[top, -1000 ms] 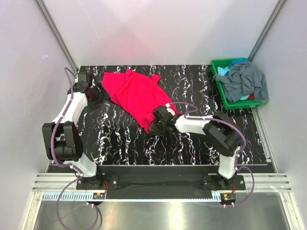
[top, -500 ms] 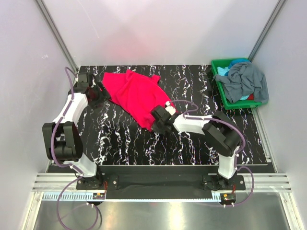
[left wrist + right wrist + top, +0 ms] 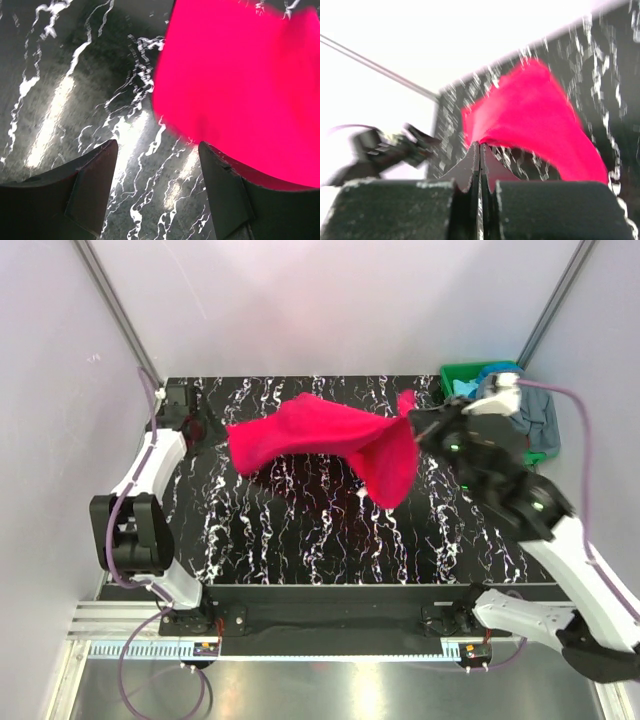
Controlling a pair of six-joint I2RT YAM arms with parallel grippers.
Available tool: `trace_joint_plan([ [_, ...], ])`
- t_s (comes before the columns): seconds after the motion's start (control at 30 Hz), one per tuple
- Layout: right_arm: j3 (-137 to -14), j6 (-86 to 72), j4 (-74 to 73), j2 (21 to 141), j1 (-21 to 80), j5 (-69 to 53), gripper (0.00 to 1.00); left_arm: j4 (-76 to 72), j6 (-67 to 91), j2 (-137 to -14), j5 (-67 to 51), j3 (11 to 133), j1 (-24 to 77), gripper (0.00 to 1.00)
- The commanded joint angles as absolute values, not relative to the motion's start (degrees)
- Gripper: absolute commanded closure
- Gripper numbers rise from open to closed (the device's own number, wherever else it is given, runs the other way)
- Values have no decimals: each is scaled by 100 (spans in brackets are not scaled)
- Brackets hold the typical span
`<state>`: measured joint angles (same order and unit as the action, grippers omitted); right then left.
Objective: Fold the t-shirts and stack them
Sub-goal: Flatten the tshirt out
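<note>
The magenta t-shirt's loose far corner (image 3: 232, 430) (image 3: 161, 103) is below the left gripper, to its right in the top view, so the left gripper needs to move down and across onto that corner next.
The magenta t-shirt (image 3: 330, 435) hangs in the air over the middle of the table, stretched between its left end and its right corner. My right gripper (image 3: 415, 427) is raised high and shut on that right corner; the right wrist view shows the closed fingertips (image 3: 480, 145) pinching the cloth (image 3: 530, 115). My left gripper (image 3: 192, 428) is low at the table's back left, open and empty (image 3: 157, 146), with the shirt's left end (image 3: 240, 90) just beyond its right finger. The slate grey-blue t-shirt (image 3: 541, 418) and the teal t-shirt (image 3: 462, 388) lie in the green bin, partly hidden by my right arm.
The green plastic bin (image 3: 455, 370) stands at the back right corner. The black marbled table (image 3: 300, 530) lies below the hanging shirt. White walls close in on both sides and at the back.
My right arm has swung up and to the right with the magenta t-shirt, lifting it off the table. The left gripper has stayed near the back left.
</note>
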<state>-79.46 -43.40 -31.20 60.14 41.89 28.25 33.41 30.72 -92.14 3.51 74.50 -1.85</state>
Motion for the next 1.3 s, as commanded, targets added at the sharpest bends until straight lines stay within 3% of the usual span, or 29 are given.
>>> trace_joint_plan([
  [0.0,-8252,-3858,-3647,5889,4184,3270,100,3234,2944,-9465,607,7682,148,28],
  [0.3,-7691,-4377,-3630,5652,4184,2821,100,3191,3419,-9993,878,7304,1176,31],
  [1.07,-7093,-4325,-3472,5282,4184,3164,100,2031,2628,-11461,26,7849,1151,51],
  [1.13,-7084,-4307,-3480,5247,4184,3225,100,1995,2628,-11548,-219,7910,1143,59],
  [1.17,-7084,-4281,-3480,5238,4184,3260,100,1995,2628,-11618,-289,8023,1151,77],
  [1.27,-7066,-4202,-3480,5168,4184,3366,100,2144,2689,-11523,-536,8200,1143,100],
])
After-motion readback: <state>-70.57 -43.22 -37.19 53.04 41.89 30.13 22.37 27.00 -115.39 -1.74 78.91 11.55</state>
